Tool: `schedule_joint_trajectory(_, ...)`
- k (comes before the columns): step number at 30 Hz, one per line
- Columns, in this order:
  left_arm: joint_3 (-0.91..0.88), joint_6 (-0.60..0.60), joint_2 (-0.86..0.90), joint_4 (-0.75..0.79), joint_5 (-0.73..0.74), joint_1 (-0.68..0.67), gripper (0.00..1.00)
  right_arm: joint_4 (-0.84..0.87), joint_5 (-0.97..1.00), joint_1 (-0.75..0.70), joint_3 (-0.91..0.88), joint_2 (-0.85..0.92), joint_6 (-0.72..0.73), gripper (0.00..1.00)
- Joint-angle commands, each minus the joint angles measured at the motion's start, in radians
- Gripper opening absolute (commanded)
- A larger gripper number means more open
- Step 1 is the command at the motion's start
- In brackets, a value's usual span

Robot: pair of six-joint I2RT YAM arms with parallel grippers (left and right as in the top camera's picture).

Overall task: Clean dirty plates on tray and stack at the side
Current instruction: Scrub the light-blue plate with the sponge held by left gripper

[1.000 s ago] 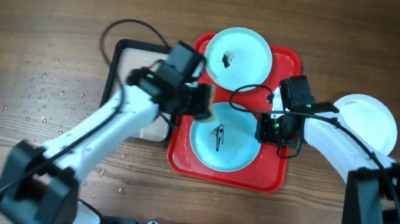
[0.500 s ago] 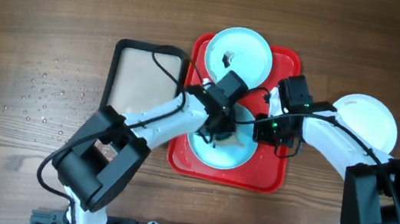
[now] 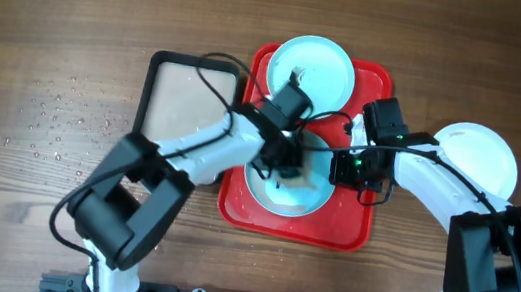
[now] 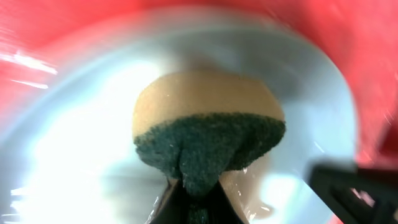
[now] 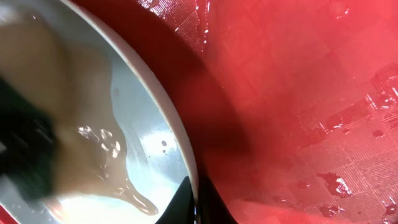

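The black-rimmed tray's open inside lies left of my left gripper in the overhead view, so I will next lift the sponge (image 4: 208, 130) across and let it drop in from above.
The red tray (image 3: 350, 230) holds two pale plates. The back plate (image 3: 323, 66) has a small dark smear near its centre. The front plate (image 3: 272, 196) is partly hidden by my left arm. My left gripper (image 3: 287, 167) is shut on a beige and green sponge (image 4: 208, 130) that presses on the front plate (image 4: 74, 143). My right gripper (image 3: 344, 167) is shut on that plate's right rim (image 5: 163, 109), and its jaws show in the right wrist view (image 5: 198, 200). Brownish water lies on the plate. A third plate (image 3: 486, 156) sits on the table to the right of the tray.
A black-rimmed tray with a beige inside (image 3: 191, 97) stands just left of the red tray. Water drops (image 3: 62, 120) speckle the wooden table at the left. The red tray floor (image 5: 298, 93) is wet.
My left arm has swung from the black-rimmed tray over to the front plate with the sponge and now covers its dark smear. The right arm has not moved.
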Motion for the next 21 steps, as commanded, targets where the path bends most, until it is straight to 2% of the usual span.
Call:
schedule_joint_trajectory(1,-0.030,-0.002,0.044,-0.029,0.185,-0.098,0.04,-0.002,0.044,0.002,-0.010,0.027,0.019,0.04)
schedule_joint_trajectory(4,-0.030,-0.044,0.044,-0.103,0.113,-0.072,0.04,-0.002,0.044,0.002,-0.010,0.027,0.019,0.04)
schedule_joint_trajectory(7,-0.028,-0.112,0.043,-0.214,-0.094,-0.005,0.04,-0.002,0.044,0.002,-0.010,0.027,0.019,0.04)
schedule_joint_trajectory(12,-0.028,-0.111,0.043,-0.326,-0.407,0.084,0.04,-0.002,0.044,0.002,-0.010,0.027,0.017,0.04)
schedule_joint_trajectory(17,-0.028,-0.108,0.043,-0.265,-0.397,0.074,0.04,-0.002,0.048,0.002,-0.010,0.027,0.016,0.04)
schedule_joint_trajectory(21,-0.031,-0.109,0.045,-0.040,-0.089,0.054,0.04,-0.003,0.047,0.002,-0.010,0.027,0.016,0.04)
